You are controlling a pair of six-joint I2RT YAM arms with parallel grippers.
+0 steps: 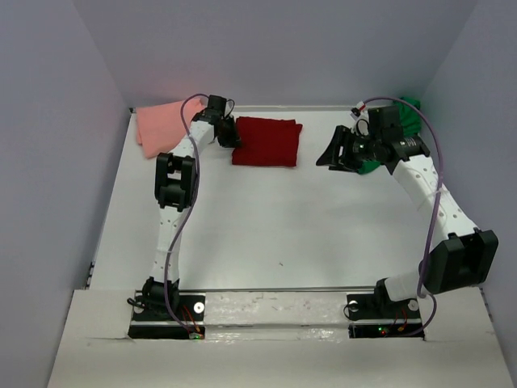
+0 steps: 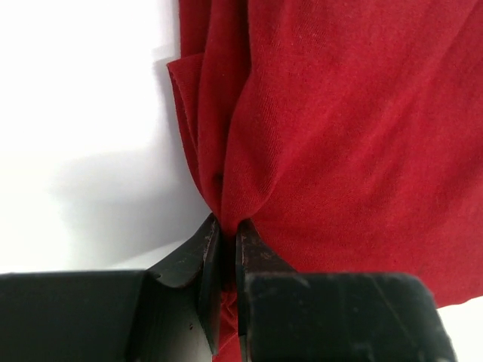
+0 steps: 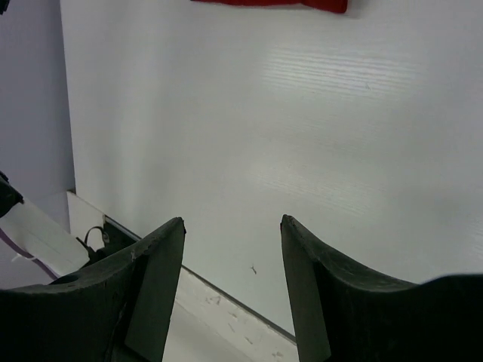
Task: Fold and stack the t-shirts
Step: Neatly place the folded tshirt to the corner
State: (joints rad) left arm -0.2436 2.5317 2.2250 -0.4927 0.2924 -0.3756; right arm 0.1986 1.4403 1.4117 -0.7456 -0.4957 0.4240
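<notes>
The left gripper drags the pinched red cloth against the salmon pink t-shirt's edge (image 1: 195,110) next and releases it. That edge lies to the gripper's left in the top view.
The dark red t-shirt (image 1: 267,141) lies folded into a rectangle at the back middle of the table. My left gripper (image 1: 229,132) is at its left edge, shut on a pinch of the red cloth (image 2: 317,136) between the fingertips (image 2: 213,234). The salmon pink t-shirt (image 1: 159,123) lies in the back left corner, behind the left arm. The bright green t-shirt (image 1: 409,117) is bunched at the back right, mostly hidden behind the right arm. My right gripper (image 1: 329,155) hangs above the table left of the green shirt, open and holding nothing (image 3: 232,223).
Grey walls (image 1: 275,48) close in the white table (image 1: 275,218) at the back and both sides. The arm bases stand on a rail (image 1: 275,311) at the near edge. A small dark speck (image 1: 280,263) lies on the table.
</notes>
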